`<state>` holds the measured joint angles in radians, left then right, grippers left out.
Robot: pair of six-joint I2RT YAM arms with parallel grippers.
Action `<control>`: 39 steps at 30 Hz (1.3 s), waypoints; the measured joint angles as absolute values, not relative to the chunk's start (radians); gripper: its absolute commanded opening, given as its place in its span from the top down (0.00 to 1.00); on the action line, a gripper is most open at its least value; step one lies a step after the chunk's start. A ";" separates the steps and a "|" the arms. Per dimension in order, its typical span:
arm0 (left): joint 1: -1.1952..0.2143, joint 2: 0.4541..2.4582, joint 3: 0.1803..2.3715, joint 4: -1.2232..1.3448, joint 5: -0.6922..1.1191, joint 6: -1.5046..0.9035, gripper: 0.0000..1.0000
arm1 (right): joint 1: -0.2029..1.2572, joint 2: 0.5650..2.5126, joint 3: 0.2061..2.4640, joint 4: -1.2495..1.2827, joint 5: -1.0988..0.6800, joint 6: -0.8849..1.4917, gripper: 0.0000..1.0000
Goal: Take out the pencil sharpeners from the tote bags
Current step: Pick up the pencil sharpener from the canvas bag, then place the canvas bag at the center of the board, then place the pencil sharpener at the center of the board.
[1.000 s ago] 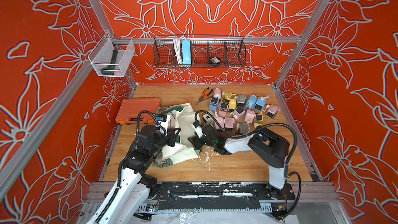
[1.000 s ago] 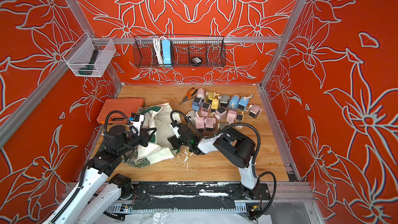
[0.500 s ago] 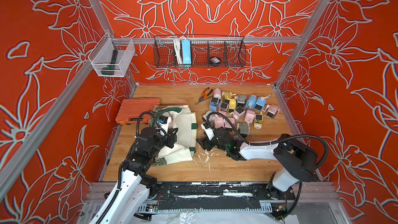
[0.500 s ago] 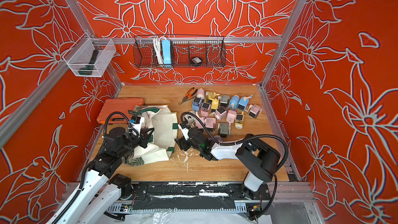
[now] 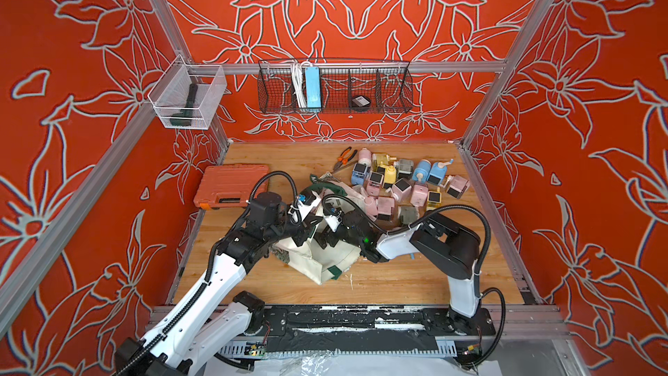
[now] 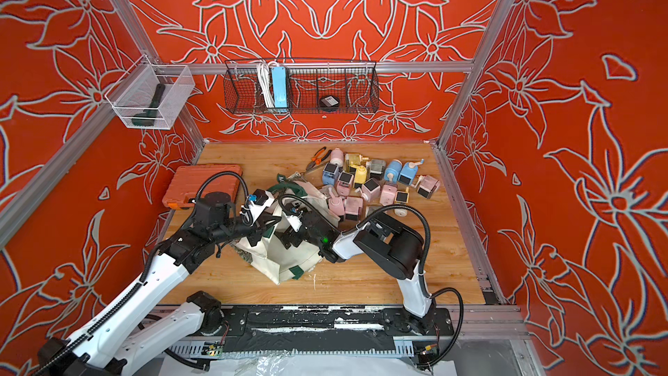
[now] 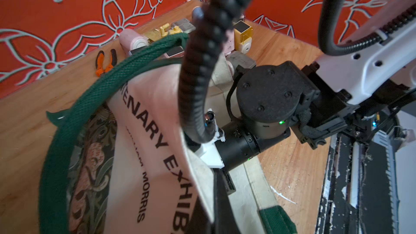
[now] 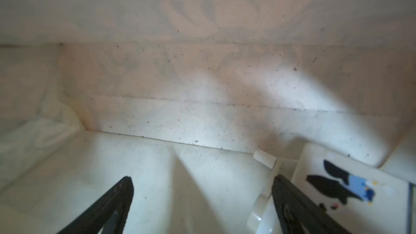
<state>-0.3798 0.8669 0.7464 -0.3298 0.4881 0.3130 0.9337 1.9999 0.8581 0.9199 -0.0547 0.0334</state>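
Note:
My left gripper will next move the bag's rim outward and down onto the tabletop (image 5: 295, 166) between the tool case and the pile and let go of it there, because that part of the tabletop is bare.
The cream tote bag (image 5: 318, 262) (image 6: 285, 258) lies crumpled at the table's middle front. My left gripper (image 5: 302, 235) (image 7: 210, 208) is shut on the bag's lettered rim and holds it lifted. My right gripper (image 5: 321, 242) (image 8: 202, 178) is open wide inside the bag, with nothing between its fingers. In the right wrist view a white pencil sharpener (image 8: 337, 187) with a penguin sticker lies on the bag's floor, just outside one finger (image 8: 290, 201). Several pastel pencil sharpeners (image 5: 397, 182) (image 6: 368, 182) sit in a pile behind and to the right of the bag.
An orange tool case (image 5: 231, 186) lies at the left behind the left arm. Orange-handled pliers (image 5: 343, 157) (image 7: 104, 63) rest by the pile's back left. A wire basket (image 5: 334, 92) and a clear bin (image 5: 188, 101) hang on the walls.
My right gripper has moved left into the bag and opened wide. My left gripper stays shut on the rim; the bag has shifted right and forward.

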 measured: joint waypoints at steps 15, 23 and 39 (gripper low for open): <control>-0.381 0.855 0.673 -0.271 0.393 0.311 1.00 | 0.923 2.033 1.000 0.751 0.362 0.084 0.02; -0.373 0.855 0.645 -0.218 0.381 0.293 1.00 | 0.911 2.157 1.301 0.408 0.304 0.161 0.07; -0.379 0.838 0.611 -0.152 0.331 0.220 1.00 | 0.885 2.048 1.217 0.273 0.032 0.219 0.47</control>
